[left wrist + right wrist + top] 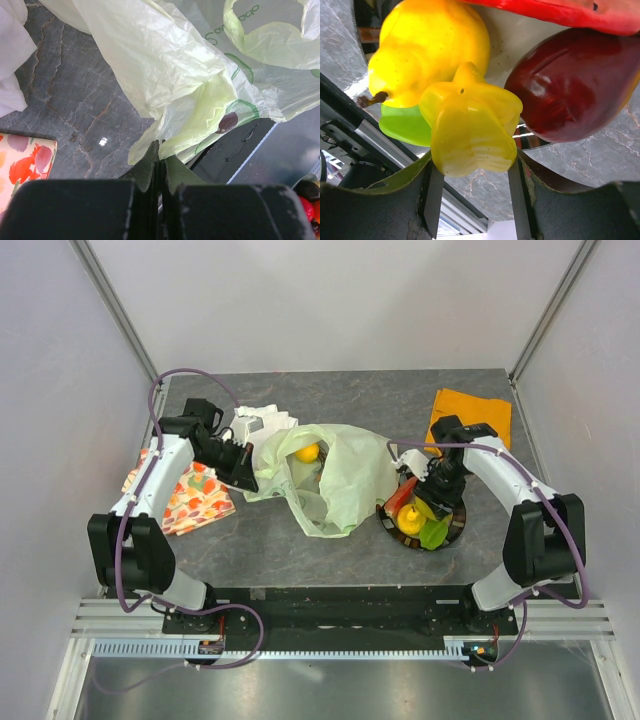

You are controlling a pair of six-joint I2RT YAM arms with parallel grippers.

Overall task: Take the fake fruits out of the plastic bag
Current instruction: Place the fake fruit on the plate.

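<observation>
The pear and the red slice fill the plate's side by the bag, so I should move my right gripper away from the bag and lower it beside the green piece.
The pale green plastic bag lies crumpled mid-table, with a yellow fruit showing in its open mouth. My left gripper is shut on the bag's left edge; the wrist view shows the film pinched at the fingertips of the left gripper. My right gripper hovers over a dark round plate. The right gripper is shut on a yellow star fruit. Beside it lie a yellow pear, a green piece, a dark red fruit and a red slice.
A white cloth lies behind the bag. A fruit-print cloth is at the left under my left arm. An orange cloth is at the back right. The plate stands near the table's front edge.
</observation>
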